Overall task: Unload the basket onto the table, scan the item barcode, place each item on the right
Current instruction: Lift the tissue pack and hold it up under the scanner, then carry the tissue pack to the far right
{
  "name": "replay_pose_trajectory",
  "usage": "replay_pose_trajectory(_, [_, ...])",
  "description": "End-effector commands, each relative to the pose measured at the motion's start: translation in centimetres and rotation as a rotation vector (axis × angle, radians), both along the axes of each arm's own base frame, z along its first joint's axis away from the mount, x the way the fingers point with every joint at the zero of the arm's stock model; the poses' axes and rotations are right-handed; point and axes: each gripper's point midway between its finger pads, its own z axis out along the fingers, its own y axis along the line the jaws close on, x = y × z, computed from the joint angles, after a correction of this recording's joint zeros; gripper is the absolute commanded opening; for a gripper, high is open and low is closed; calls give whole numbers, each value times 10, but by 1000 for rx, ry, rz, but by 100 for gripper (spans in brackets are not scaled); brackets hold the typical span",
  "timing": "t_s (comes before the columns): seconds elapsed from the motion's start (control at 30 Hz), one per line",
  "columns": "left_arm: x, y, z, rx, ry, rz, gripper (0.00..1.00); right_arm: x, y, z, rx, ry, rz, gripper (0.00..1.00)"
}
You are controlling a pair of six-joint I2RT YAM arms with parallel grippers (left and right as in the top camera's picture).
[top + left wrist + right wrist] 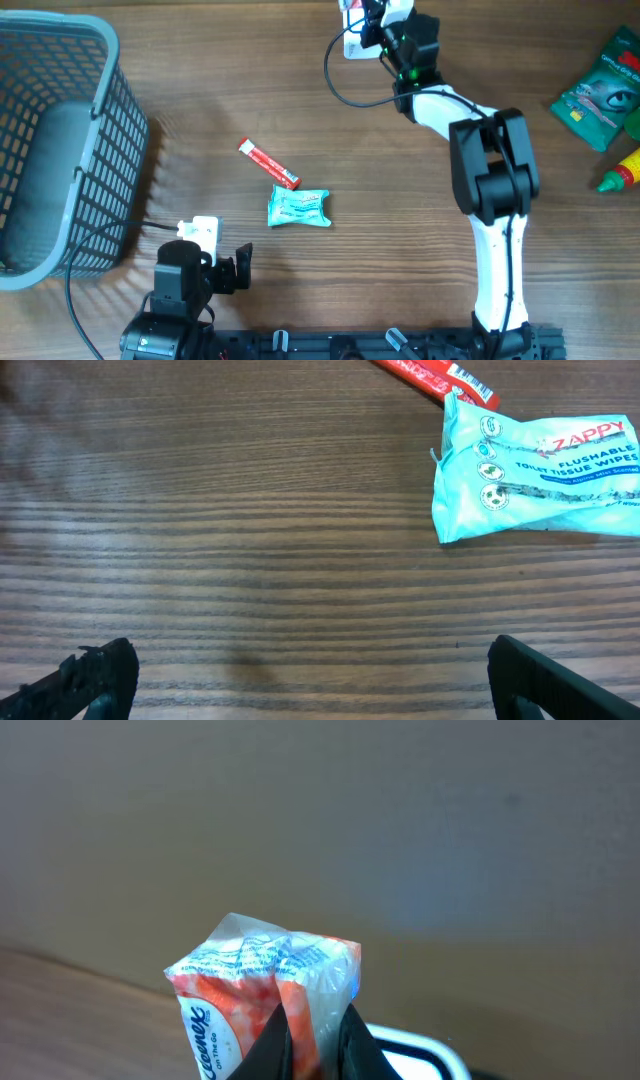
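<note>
Next, my right gripper swings to the right in the overhead view and releases the pack over the green pouch, as the pouch and yellow bottle lie grouped apart.
My right gripper (365,25) is at the far edge of the table, shut on an orange-and-white Kleenex tissue pack (250,975). The pack stands upright between the black fingers (275,1045), which pinch its clear plastic side; the gripper (312,1035) holds it in front of a plain wall. No barcode shows on the faces I see. Just below the pack lies a white-rimmed device (415,1045), partly hidden. My left gripper (225,270) rests near the front edge, open, with only bare wood between its fingers (100,675).
A red stick packet (268,164) and a teal wipes pack (299,207) lie mid-table, also in the left wrist view as wipes pack (535,475). A grey mesh basket (50,150) stands at the left. A green pouch (600,90) and a yellow bottle (620,172) sit far right.
</note>
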Motion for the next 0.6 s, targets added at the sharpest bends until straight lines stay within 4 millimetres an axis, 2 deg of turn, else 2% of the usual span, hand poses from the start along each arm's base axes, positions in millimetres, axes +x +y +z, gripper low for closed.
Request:
replay_pose_trajectory(0.0, [0, 1, 0, 5, -3, 3, 100, 14, -12, -29, -37, 9, -37, 4])
replay_pose_trajectory(0.13, [0, 1, 0, 5, -3, 3, 100, 14, -12, -29, -36, 5, -36, 5])
replay_pose_trajectory(0.2, [0, 1, 0, 5, -3, 3, 100, 14, -11, -21, -20, -23, -34, 4])
replay_pose_trajectory(0.3, [0, 1, 0, 5, -3, 3, 100, 14, -16, 5, 109, -35, -36, 4])
replay_pose_trajectory(0.4, [0, 1, 0, 5, -3, 3, 100, 14, -31, 41, 257, -34, -46, 4])
replay_pose_trajectory(0.5, [0, 1, 0, 5, -3, 3, 100, 15, -57, 76, 320, -66, -73, 4])
replay_pose_trajectory(0.57, [0, 1, 0, 5, -3, 3, 100, 16, -85, 95, 321, -73, -115, 4])
